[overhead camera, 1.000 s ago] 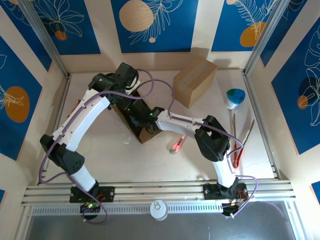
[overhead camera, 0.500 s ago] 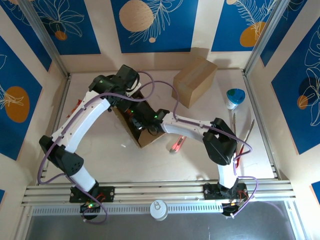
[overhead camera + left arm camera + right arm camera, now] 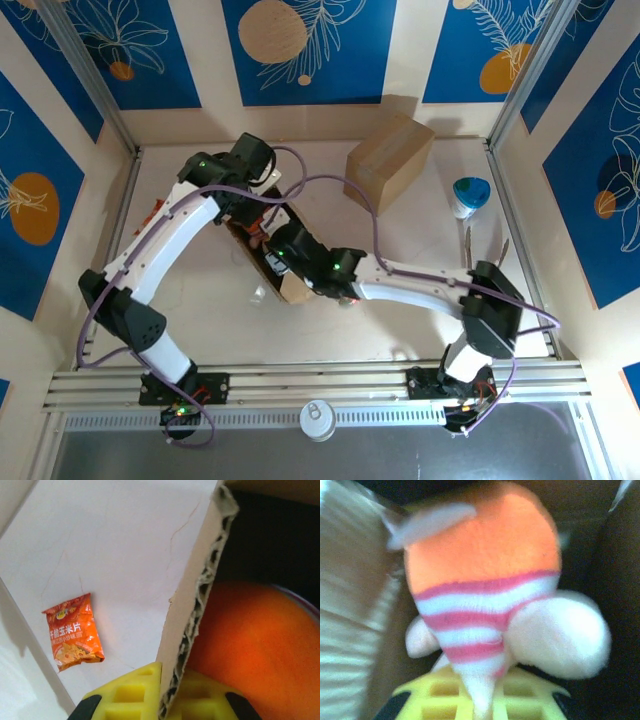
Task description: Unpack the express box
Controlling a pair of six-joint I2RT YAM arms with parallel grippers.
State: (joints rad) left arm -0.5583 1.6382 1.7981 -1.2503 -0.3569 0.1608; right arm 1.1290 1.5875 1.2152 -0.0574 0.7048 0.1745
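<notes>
Bare tabletop beyond the snack packet lies outward of my left gripper. So it will next pull the pinched cardboard side of the box outward and let go.
The open express box [image 3: 293, 288] lies mid-table between my two arms. My left gripper [image 3: 256, 222] is shut on the box's corrugated cardboard wall [image 3: 196, 605]; in the left wrist view its yellow fingers [image 3: 131, 692] pinch that wall from both sides. My right gripper [image 3: 272, 256] reaches inside the box. There it is shut on the white tip of a plush toy [image 3: 485, 565], orange with pink and white stripes. The same orange plush toy [image 3: 250, 645] shows inside the box in the left wrist view.
A closed cardboard box [image 3: 388, 161] stands at the back. A blue and white object [image 3: 471, 195] sits at the right, with tongs [image 3: 468, 250] near it. An orange snack packet [image 3: 74, 631] lies on the table left of the open box. A small white scrap [image 3: 258, 293] lies near its front.
My right gripper has closed on the plush toy's tip and risen, and the right arm has drawn back rightward and toward the near edge. The box has shifted slightly toward the near edge. The left grip holds.
</notes>
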